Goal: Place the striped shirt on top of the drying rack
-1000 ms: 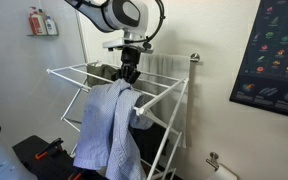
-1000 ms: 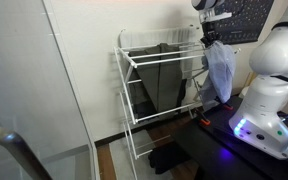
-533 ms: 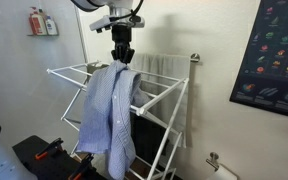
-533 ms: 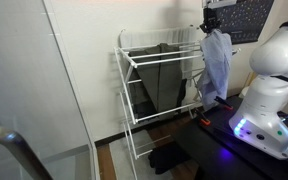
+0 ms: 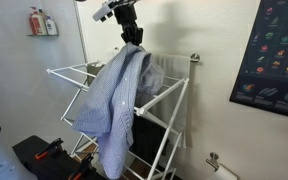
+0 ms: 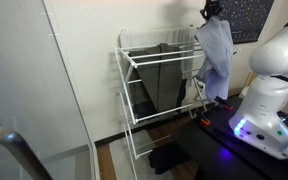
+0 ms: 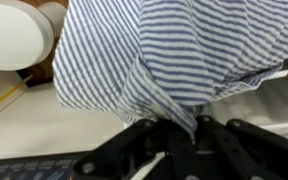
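Note:
The robot's gripper is holding the pinched fold above the rack's top bars near the pale towel, so it should next move outward and down over the bars to release the fold.
The striped shirt is white with fine dark blue stripes. It hangs from my gripper, which is shut on a pinched fold at its top. The shirt hangs in front of and above the white wire drying rack. In an exterior view the shirt hangs at the rack's right end, lifted above its top bars. The wrist view shows the shirt across the upper middle and right, with a fold clamped between my black fingers.
A dark grey cloth hangs inside the rack and a pale towel hangs on a wall bar behind it. The robot's white base stands beside the rack. A poster is on the wall. A dark cloth lies on the floor.
My gripper has risen and moved right, lifting the shirt with it. The shirt now hangs higher, its top above the rack's top bars.

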`<state>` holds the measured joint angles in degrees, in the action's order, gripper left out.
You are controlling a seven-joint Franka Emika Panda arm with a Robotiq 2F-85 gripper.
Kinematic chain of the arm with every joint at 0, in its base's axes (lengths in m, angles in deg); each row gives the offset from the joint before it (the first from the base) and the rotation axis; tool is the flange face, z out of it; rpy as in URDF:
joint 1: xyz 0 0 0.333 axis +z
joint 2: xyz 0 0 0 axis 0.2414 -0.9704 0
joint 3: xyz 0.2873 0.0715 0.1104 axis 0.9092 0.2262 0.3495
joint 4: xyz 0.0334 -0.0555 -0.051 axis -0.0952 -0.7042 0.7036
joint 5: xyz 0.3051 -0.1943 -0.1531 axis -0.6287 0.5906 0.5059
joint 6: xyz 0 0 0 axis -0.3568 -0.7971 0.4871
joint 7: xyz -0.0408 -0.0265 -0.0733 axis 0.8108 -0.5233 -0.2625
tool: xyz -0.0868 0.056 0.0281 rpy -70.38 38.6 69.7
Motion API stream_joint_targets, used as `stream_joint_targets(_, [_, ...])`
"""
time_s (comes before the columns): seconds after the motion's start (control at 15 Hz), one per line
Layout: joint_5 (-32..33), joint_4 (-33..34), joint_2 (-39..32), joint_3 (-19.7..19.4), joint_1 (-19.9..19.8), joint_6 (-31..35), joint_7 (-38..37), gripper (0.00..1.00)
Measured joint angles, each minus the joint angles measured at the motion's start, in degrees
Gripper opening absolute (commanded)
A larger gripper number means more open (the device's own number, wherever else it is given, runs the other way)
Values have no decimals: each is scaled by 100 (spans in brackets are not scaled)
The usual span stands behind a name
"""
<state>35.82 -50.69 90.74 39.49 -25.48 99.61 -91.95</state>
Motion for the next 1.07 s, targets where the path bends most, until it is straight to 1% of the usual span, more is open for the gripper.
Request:
stream_joint_targets(0.33, [580,-44,30,124,-226,1399,-680,7])
stream_joint_targets(0.47, [910,-107,2,225,-384,2041,-1119,7])
stream_joint_targets(0.67, [1633,-259,-122,486,-765,2986,-1998,7])
stream_joint_targets(0.87, [2453,-386,-330,742,-1108,3446,-2841,7])
stream_joint_targets(1.07, [3130,-502,-584,783,-1148,3568,-3532,7])
